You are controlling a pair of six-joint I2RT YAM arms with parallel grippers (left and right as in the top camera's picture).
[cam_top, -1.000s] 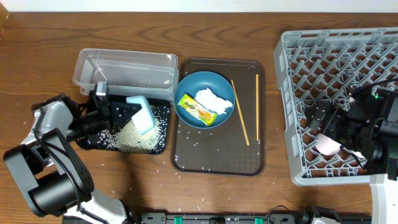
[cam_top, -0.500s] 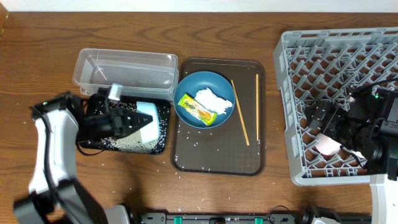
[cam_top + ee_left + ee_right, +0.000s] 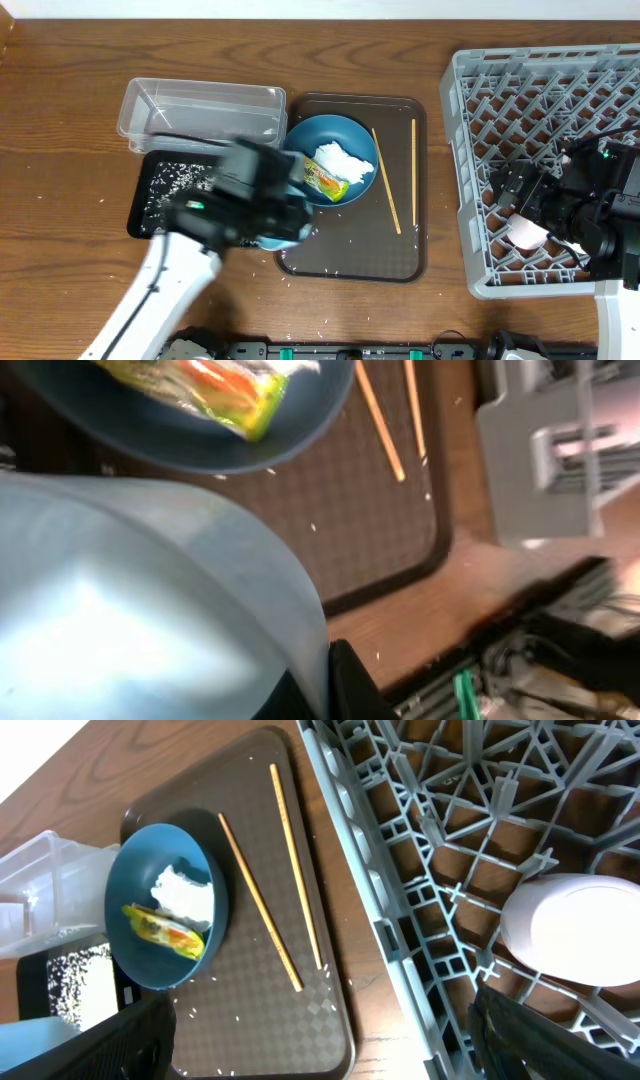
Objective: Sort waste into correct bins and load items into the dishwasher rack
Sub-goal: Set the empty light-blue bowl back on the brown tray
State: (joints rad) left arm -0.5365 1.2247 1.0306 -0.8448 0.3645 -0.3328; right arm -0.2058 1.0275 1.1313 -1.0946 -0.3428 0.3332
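The brown tray's near part (image 3: 346, 241) (image 3: 312, 536) has open surface beside the dark-blue bowl. My left gripper lowers onto it next, toward the right in the overhead view.
My left gripper (image 3: 262, 205) is shut on the rim of the light-blue bowl (image 3: 150, 610) and holds it over the left edge of the brown tray; it looks blurred from overhead. The dark-blue bowl (image 3: 330, 150) sits on that tray and holds the yellow-green wrapper (image 3: 325, 181) and the white tissue (image 3: 346, 160). Two chopsticks (image 3: 386, 182) lie to its right. The black tray (image 3: 160, 190) holds loose rice. The clear tub (image 3: 200, 108) stands behind it. My right gripper (image 3: 320, 1020) is open and empty over the grey rack (image 3: 550, 110), next to a small pale pink cup (image 3: 585, 930).
The brown serving tray (image 3: 350, 255) lies between the bins and the rack, with stray rice grains on it and on the wood in front. The rack fills the right side of the table.
My left arm has swung right from over the black tray to the brown tray's left edge, carrying the light-blue bowl. The right arm has not moved.
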